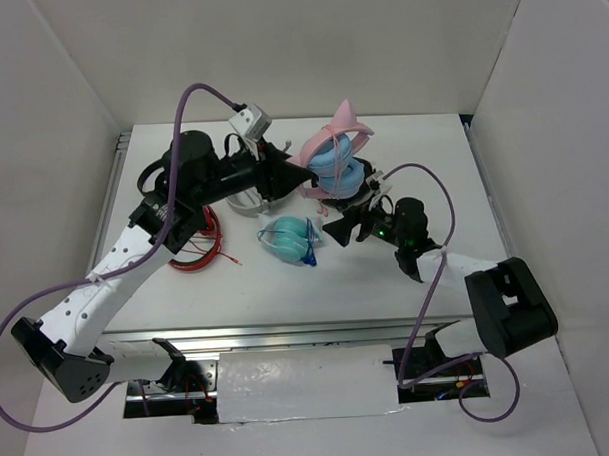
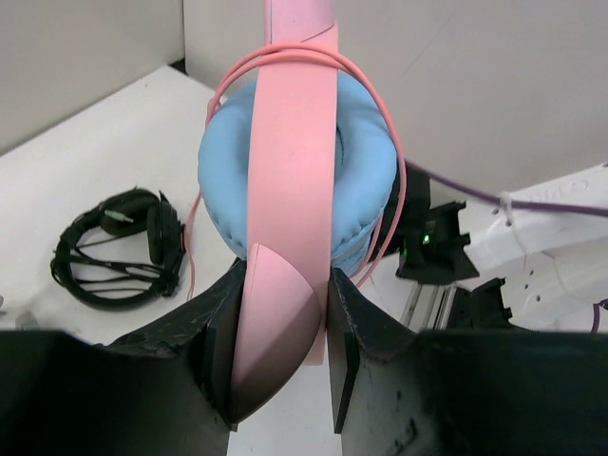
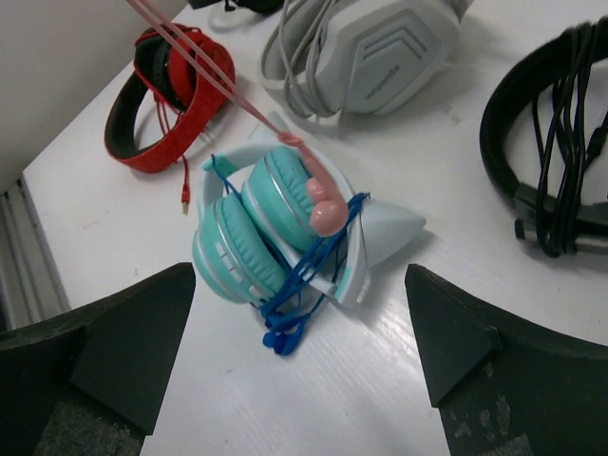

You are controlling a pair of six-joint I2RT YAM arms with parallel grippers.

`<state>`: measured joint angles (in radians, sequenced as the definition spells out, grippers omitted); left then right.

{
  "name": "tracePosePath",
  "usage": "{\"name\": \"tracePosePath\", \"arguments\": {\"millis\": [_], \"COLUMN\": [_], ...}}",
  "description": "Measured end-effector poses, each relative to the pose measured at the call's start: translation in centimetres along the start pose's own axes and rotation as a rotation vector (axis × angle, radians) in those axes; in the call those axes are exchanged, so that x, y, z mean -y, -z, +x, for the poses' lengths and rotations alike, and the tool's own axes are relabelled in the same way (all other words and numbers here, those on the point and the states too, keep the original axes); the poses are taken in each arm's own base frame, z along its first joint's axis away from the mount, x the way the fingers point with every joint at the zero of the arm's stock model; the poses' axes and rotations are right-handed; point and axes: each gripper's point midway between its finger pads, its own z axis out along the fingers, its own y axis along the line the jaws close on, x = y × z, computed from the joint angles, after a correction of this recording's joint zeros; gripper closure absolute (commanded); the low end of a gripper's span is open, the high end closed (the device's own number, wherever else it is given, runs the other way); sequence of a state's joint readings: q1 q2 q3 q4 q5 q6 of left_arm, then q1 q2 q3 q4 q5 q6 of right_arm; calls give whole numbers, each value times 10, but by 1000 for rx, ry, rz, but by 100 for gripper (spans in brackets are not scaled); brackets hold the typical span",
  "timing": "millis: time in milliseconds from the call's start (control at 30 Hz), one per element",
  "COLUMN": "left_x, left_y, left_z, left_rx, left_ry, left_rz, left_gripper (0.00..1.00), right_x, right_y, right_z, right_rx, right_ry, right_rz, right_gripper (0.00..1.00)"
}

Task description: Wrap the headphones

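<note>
The right gripper moves outward and left in the top view onto the cable above its plug (image 1: 322, 202) (image 3: 270, 123) next, since it hangs outward of the fingers on that side.
The headphones (image 1: 334, 157) have a pink headband with cat ears and light blue ear cups (image 2: 294, 161). They are held up above the far middle of the table. My left gripper (image 1: 295, 171) is shut on the headband (image 2: 290, 190), with a cat ear between its fingers (image 2: 344, 332). The thin pink cable (image 2: 385, 123) loops around the cups. In the right wrist view its loose end (image 3: 204, 62) hangs down to a pink plug (image 3: 326, 214). My right gripper (image 1: 344, 209) is open and empty, below and right of the headphones.
A white and teal wrapped pair (image 3: 252, 233) with a blue cord lies under my right gripper (image 3: 299, 275), also seen from above (image 1: 290, 238). Red headphones (image 1: 200, 242), white headphones (image 3: 370, 47) and a black pair (image 3: 551, 142) lie around. White walls enclose the table.
</note>
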<state>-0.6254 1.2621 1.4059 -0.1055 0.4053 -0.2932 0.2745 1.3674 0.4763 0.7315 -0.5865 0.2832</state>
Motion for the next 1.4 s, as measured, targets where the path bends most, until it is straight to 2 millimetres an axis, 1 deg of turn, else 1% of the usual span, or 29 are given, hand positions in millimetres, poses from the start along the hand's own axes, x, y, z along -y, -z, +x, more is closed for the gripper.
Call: {"name": "tracePosePath", "arguments": {"millis": [33, 167, 333, 433, 467, 500, 567, 600, 667, 700, 767, 867, 967, 1067, 1167, 1267, 1333, 1400], "left_x": [1, 7, 11, 12, 12, 12, 12, 11, 10, 9, 6, 0, -7, -18, -31, -45, -55, -66], "left_y": [1, 4, 7, 7, 7, 7, 8, 9, 9, 9, 9, 11, 15, 15, 15, 14, 11, 9], "left_z": [-4, -17, -20, -19, -18, -18, -18, -18, -19, -19, -20, -23, -24, -19, -12, -6, 3, 14], "left_rx": [8, 20, 13, 10, 6, 3, -1, -1, 2, 3, 8, 22, 41, 45, 41, 38, 23, 3], "left_ry": [-4, -14, -13, -12, -10, -9, -7, -7, -7, -7, -8, -8, -4, 23, 43, 62, 70, 77], "left_rz": [3, 18, 30, 34, 35, 36, 32, 29, 21, 16, 1, -36, -83, -137, -205, -270, -309, -352], "left_gripper": [100, 100, 100, 100, 100, 100, 100, 100, 100, 100, 100, 100, 100, 100, 100, 100, 100, 100], "right_x": [-3, -10, -15, -13, -12, -14, -18, -21, -27, -31, -37, -48, -62, -81, -105, -122, -128, -130], "right_y": [-2, -15, -31, -44, -53, -59, -69, -72, -75, -75, -76, -69, -51, -32, -20, -10, -4, 2], "right_z": [1, -8, -25, -34, -38, -39, -39, -37, -31, -28, -24, -11, 7, 19, 23, 26, 23, 16], "right_rx": [0, 62, 155, 183, 188, 186, 180, 173, 156, 146, 140, 123, 105, 100, 108, 100, 95, 92], "right_ry": [4, 52, 102, 122, 134, 142, 156, 161, 162, 160, 163, 161, 153, 142, 123, 119, 133, 163], "right_rz": [3, 50, 108, 139, 146, 142, 128, 116, 91, 80, 65, 61, 52, 34, 5, 15, 50, 111], "right_gripper": [0, 0, 0, 1, 3, 11, 24, 39, 64, 82, 100, 100, 100, 100, 100, 100, 100, 100]}}
